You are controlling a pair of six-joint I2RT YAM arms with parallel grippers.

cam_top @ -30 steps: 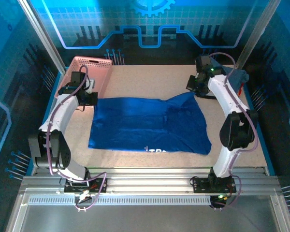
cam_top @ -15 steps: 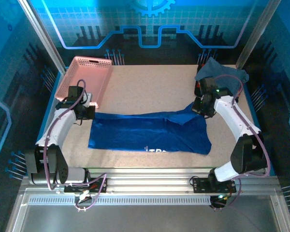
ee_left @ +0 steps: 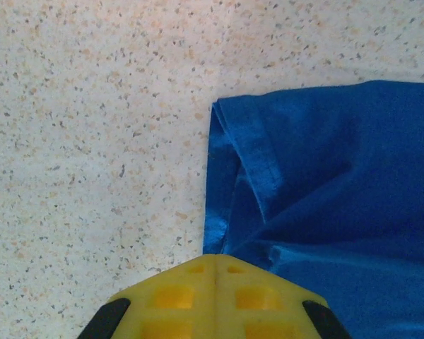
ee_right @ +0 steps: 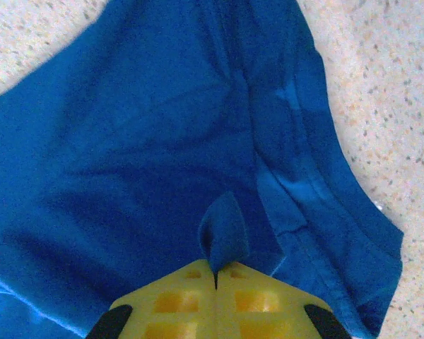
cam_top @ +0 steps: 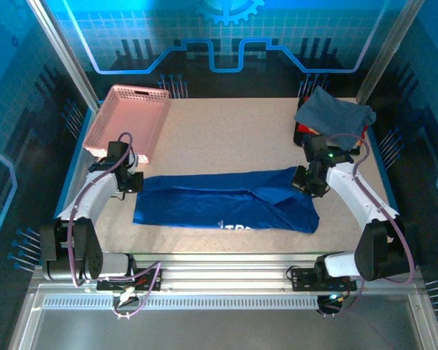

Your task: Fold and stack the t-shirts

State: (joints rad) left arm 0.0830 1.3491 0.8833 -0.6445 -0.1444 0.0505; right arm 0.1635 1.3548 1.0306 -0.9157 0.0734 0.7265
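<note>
The robot's right hand should next take the pinched cloth back down toward the uncovered part of the shirt along its near edge (cam_top: 295, 219), below and back from the gripper, and let it go.
The royal-blue t-shirt (cam_top: 226, 200) lies across the table's middle as a long band, white lettering (cam_top: 233, 227) at its near edge. My left gripper (cam_top: 133, 182) is shut at the shirt's far left corner; in the left wrist view the yellow fingertips (ee_left: 215, 260) meet where the blue hem (ee_left: 240, 155) runs under them. My right gripper (cam_top: 301, 186) is shut on the far right part of the shirt; a small peak of blue cloth (ee_right: 225, 236) stands out from its closed jaws (ee_right: 215, 267). The slate grey-blue t-shirt (cam_top: 334, 113) sits crumpled at the back right corner.
A pink perforated basket (cam_top: 128, 120) stands at the back left, just beyond the left arm. A red and black object (cam_top: 301, 134) pokes out under the grey shirt. Bare speckled tabletop (cam_top: 226, 138) stretches behind the blue shirt.
Both grippers have come toward the near edge, carrying the blue shirt's far edge with them. The shirt has gone from a broad spread to a narrower folded band.
</note>
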